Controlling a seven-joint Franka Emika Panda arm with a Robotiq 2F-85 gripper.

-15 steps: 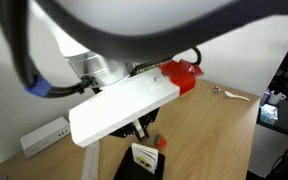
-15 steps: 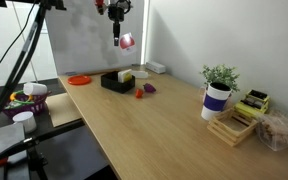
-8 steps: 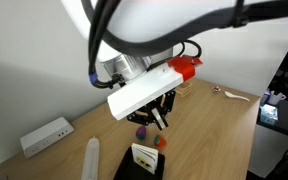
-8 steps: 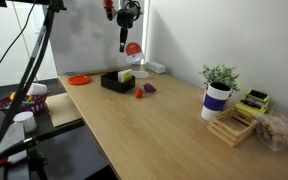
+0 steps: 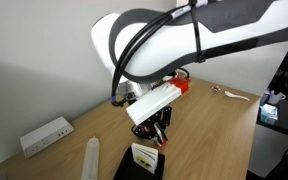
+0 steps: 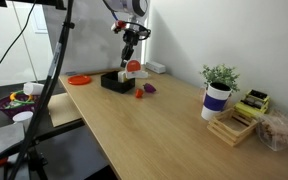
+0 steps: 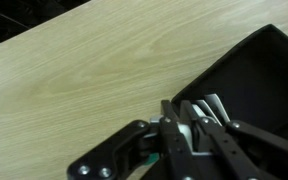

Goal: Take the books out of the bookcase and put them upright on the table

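My gripper will turn and move past the bookcase's edge, then go down to release the book. The bookcase is still below my gripper, and the clear tabletop (image 5: 176,161) is beside it.
The books (image 7: 210,104) are thin white books, one standing in the bookcase (image 7: 259,70), a small low black rack at the right of the wrist view. My gripper (image 7: 187,122) is right at the bookcase. Its black fingers lie close together with a white strip between them, and they grip a book. In both exterior views the gripper (image 5: 163,132) (image 6: 130,66) hangs just over the bookcase (image 6: 114,83), above a white book with a yellow-and-black mark (image 5: 144,155). The wood-grain table (image 6: 154,130) lies all around.
A white power strip (image 5: 44,134) and a white cylinder (image 5: 91,156) lie near the wall. An orange plate (image 6: 79,79), small red and purple objects (image 6: 145,90), a potted plant (image 6: 217,93) and a wooden rack (image 6: 234,125) stand on the table.
The arm has swung down from high above the table, bringing the gripper to the top of the book in the bookcase. One book has come down with the gripper; the book in the bookcase has not moved.
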